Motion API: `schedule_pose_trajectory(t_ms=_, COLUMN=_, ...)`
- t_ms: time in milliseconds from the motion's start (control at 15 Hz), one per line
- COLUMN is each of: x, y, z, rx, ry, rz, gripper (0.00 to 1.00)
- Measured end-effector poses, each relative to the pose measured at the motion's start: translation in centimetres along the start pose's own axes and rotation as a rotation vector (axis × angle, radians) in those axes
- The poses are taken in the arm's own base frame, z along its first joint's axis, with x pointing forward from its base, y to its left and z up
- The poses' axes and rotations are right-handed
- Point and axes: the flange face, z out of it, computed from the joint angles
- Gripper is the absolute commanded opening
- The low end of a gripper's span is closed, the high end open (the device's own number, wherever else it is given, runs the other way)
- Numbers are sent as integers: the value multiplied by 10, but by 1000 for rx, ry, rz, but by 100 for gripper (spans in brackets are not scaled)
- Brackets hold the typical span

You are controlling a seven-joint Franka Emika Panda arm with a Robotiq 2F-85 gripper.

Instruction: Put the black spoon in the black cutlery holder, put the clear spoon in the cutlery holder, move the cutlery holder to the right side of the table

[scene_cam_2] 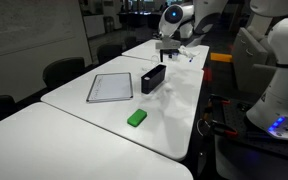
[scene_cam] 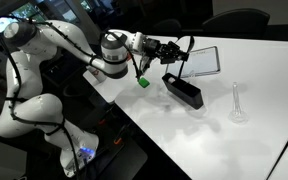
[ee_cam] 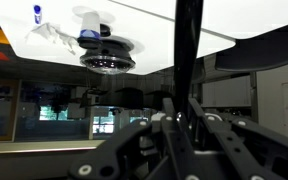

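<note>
My gripper moves over the holder's open top (scene_cam: 182, 86) and lowers to release the black spoon next, since the upright handle still hangs above the holder.
My gripper (scene_cam: 176, 50) is shut on the black spoon (scene_cam: 188, 52) and holds it roughly upright, above and just behind the black cutlery holder (scene_cam: 184, 92) on the white table (scene_cam: 254, 140). In the wrist view, which is upside down, the spoon's handle (ee_cam: 189, 50) runs straight out from between the fingers (ee_cam: 182, 110). The clear spoon (scene_cam: 237, 100) lies on the table beyond the holder. In an exterior view the holder (scene_cam_2: 153, 78) lies just in front of the gripper (scene_cam_2: 170, 45); the spoons are hard to make out there.
A flat dark-framed light panel (scene_cam: 202, 62) lies beside the holder, also in an exterior view (scene_cam_2: 110, 88). A small green block (scene_cam: 142, 82) sits near the table edge (scene_cam_2: 136, 118). Chairs stand along the far side.
</note>
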Motion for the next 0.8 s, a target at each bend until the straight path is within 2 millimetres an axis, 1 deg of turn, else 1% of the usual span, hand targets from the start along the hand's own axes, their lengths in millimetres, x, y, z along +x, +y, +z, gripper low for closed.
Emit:
schedule_pose_trajectory(t_ms=67, x=0, y=0, z=0, rx=-2, ry=3, rz=-1, gripper=5)
schedule_pose_trajectory(t_ms=200, x=3, y=0, z=1, rx=-3, ry=3, rz=13, gripper=5)
schedule_pose_trajectory(t_ms=333, x=3, y=-6, z=1, rx=3, ry=1, rz=26, gripper=5)
schedule_pose_trajectory(t_ms=600, x=-16, y=-26, z=-4, rx=72, ry=20, rz=33, gripper=5)
schedule_pose_trajectory(t_ms=800, x=-33, y=-34, z=-4, rx=81, ry=42, rz=20, gripper=5)
